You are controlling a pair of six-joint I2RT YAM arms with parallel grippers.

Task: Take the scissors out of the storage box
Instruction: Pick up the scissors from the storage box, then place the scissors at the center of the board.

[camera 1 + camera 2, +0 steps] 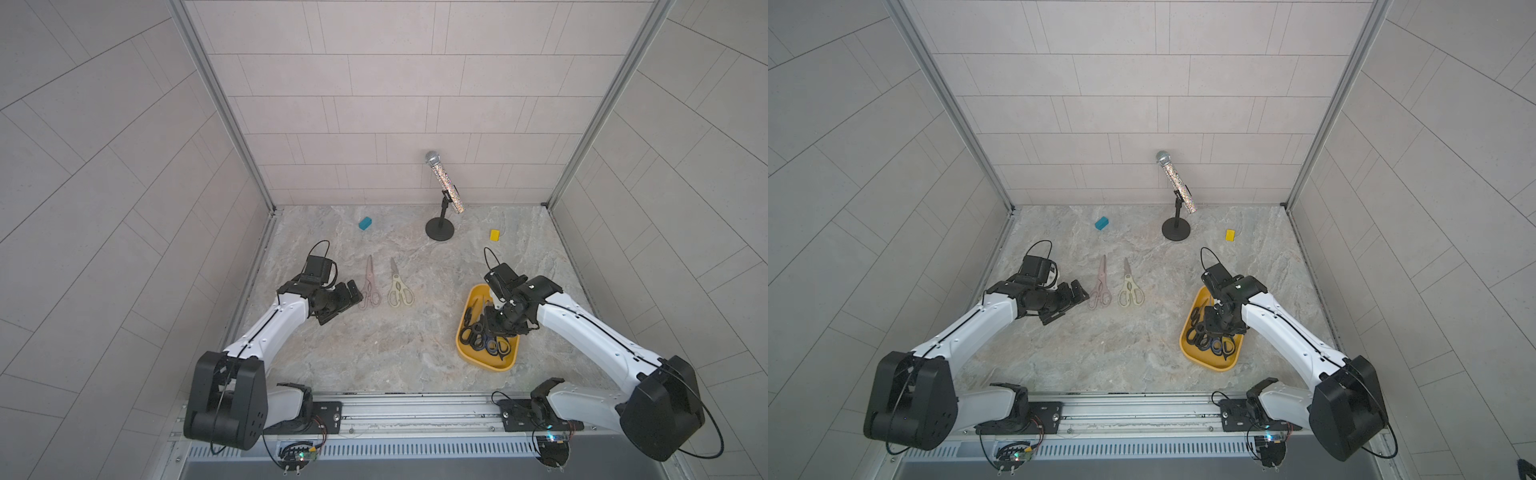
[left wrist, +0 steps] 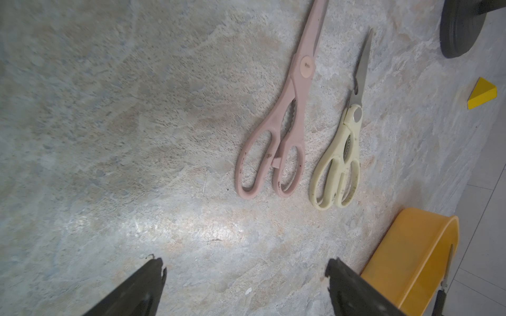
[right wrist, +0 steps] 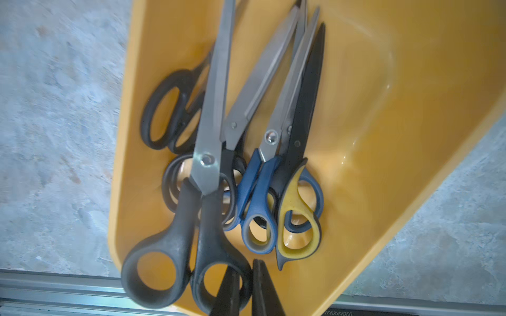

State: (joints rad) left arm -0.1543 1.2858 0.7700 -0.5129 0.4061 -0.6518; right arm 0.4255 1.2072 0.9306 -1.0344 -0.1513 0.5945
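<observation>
I will raise my right gripper, carry it outward over the box's rim and lower it to release, as the tabletop between cream scissors (image 1: 399, 286) and box is bare.
The mustard-yellow storage box (image 1: 467, 353) sits on the right of the table and holds several scissors with black, blue and yellow-and-black handles. In the right wrist view my right gripper (image 3: 244, 266) is shut on one handle loop of the large black-handled scissors (image 3: 208, 136), one finger inside the loop and one outside. These scissors are held up above the pile in the box (image 3: 383, 164). The pink scissors (image 1: 369, 286) and cream scissors (image 1: 399, 286) lie side by side on the table at centre left. My left gripper (image 1: 340, 305) stands open just left of the pink pair (image 2: 287, 123), holding nothing.
A glittery microphone on a black stand (image 1: 442, 183) stands at the back centre. A teal block (image 1: 365, 223) lies at the back left and a small yellow block (image 1: 494, 235) at the back right. A metal rail (image 1: 415, 411) runs along the front edge.
</observation>
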